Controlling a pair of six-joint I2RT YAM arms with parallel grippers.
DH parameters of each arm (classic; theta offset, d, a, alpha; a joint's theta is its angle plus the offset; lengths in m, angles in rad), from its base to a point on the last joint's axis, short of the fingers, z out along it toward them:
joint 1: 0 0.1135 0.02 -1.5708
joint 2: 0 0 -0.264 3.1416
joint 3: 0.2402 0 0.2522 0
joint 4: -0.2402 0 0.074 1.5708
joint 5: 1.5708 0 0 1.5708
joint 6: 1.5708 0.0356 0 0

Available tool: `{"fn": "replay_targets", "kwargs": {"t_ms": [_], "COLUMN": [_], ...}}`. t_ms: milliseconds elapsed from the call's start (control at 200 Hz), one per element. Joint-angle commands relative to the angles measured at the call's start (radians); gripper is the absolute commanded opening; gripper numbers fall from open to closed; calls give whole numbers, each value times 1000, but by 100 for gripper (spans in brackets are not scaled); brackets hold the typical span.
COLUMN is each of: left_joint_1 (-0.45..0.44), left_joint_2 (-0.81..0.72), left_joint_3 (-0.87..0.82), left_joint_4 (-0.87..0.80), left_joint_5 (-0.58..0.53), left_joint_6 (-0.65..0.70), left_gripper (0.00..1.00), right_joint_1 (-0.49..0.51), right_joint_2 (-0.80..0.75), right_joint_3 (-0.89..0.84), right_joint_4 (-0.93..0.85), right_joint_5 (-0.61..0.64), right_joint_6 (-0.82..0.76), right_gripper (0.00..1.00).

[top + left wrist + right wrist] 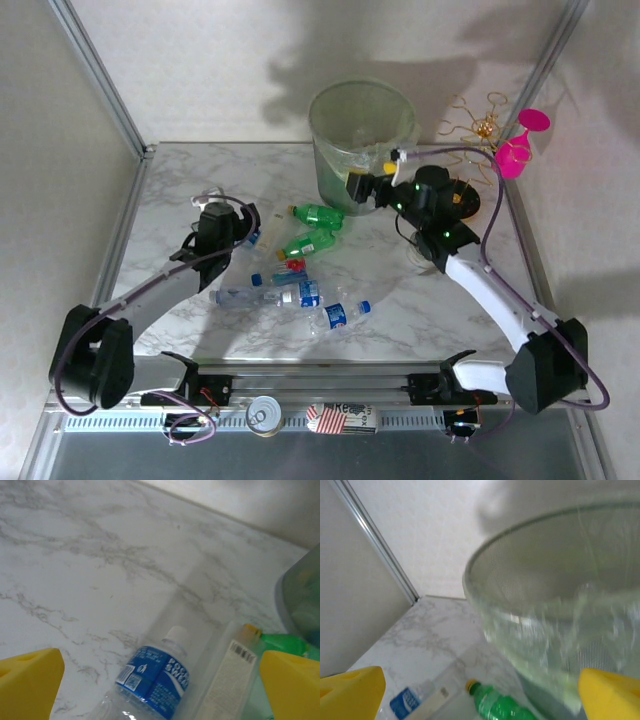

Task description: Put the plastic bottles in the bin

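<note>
The bottle is below and between the open yellow fingers of my left gripper, which will next go down onto the clear body [117, 706] beside the bottle's blue label and close there.
The bin [360, 135], a tall pale green translucent bucket with a liner, stands at the back middle of the marble table. Several plastic bottles lie in front of it: two green ones [320, 215], a red-labelled one [290, 266] and clear blue-labelled ones [272, 296]. My left gripper [240, 230] is open and hovers over a blue-labelled, white-capped bottle [155, 680], which lies between its yellow fingers [30, 680] with a gap on each side. My right gripper [362, 190] is open and empty, close against the bin's near wall [550, 605], above a green bottle [500, 705].
A pink goblet [520, 145] and a gold wire ornament [480, 125] stand at the back right. A silver tin can [265, 413] and a small flag-patterned box [340, 417] sit on the front rail. Metal frame posts [100, 75] bound the table's back corners.
</note>
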Motion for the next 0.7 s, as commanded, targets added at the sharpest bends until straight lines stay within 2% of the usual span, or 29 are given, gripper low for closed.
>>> {"fn": "replay_targets", "kwargs": {"t_ms": [0,170,305,696], "left_joint_1": [41,61,60,77], "left_joint_2": [54,130,176,285], "left_joint_3": [44,55,49,57], "left_joint_4": [-92,-125,-137,-142], "left_joint_5": [68,126,156,85], "left_joint_6": [6,-9,-17,-10], "left_gripper": [100,100,100,97], "right_joint_1": [6,6,7,10], "right_joint_2": [-51,-50,2,73], "right_joint_3": [-102,-217,-227,-199], "right_joint_4": [77,121,136,137], "right_joint_5": [-13,-5,-37,-73], "right_joint_6": [78,150,168,168], "right_gripper": [99,99,99,99]}}
